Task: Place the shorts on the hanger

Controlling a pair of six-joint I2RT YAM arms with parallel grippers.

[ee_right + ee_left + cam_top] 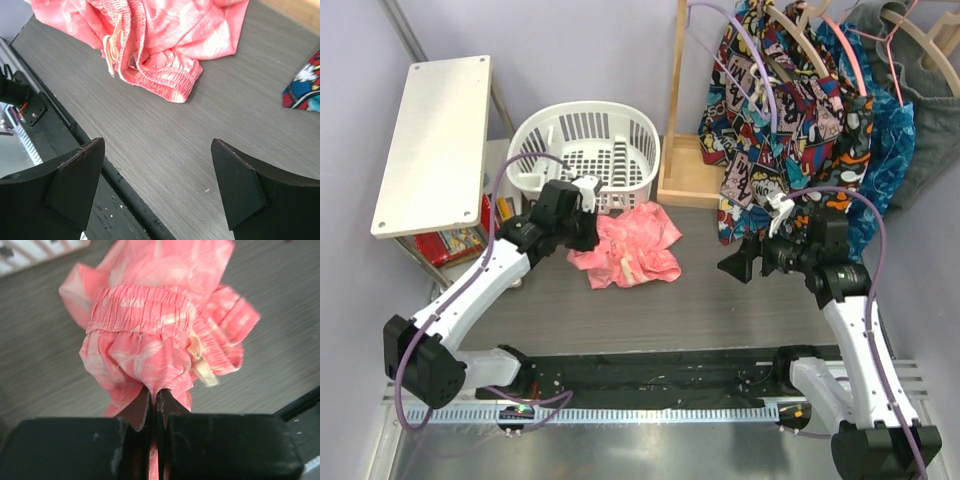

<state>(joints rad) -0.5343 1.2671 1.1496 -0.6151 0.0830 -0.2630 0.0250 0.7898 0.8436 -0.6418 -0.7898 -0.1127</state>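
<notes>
The robot's right gripper should move down to the left in the top view onto the corner of the shorts' elastic waistband [673,273] [183,93], because it sticks out from the crumpled folds over the bare table.
The coral-pink shorts [635,245] lie crumpled on the grey table in front of the basket. My left gripper [592,235] is shut on their left edge. In the left wrist view the fingers [154,392] pinch a fold of the shorts [150,315], with the waistband and white drawstring [200,365] just beyond. My right gripper [732,265] is open and empty, to the right of the shorts and apart from them. The right wrist view shows its jaws [157,150] wide apart over bare table, the shorts [165,35] ahead. The lavender hanger [745,35] hangs at the back on the rack.
A white laundry basket [585,140] stands behind the shorts. A wooden rack base [688,170] sits at the back. Comic-print garments [770,120], a blue garment [885,140] and a pink hanger [865,60] hang back right. A white panel [435,140] is at the left.
</notes>
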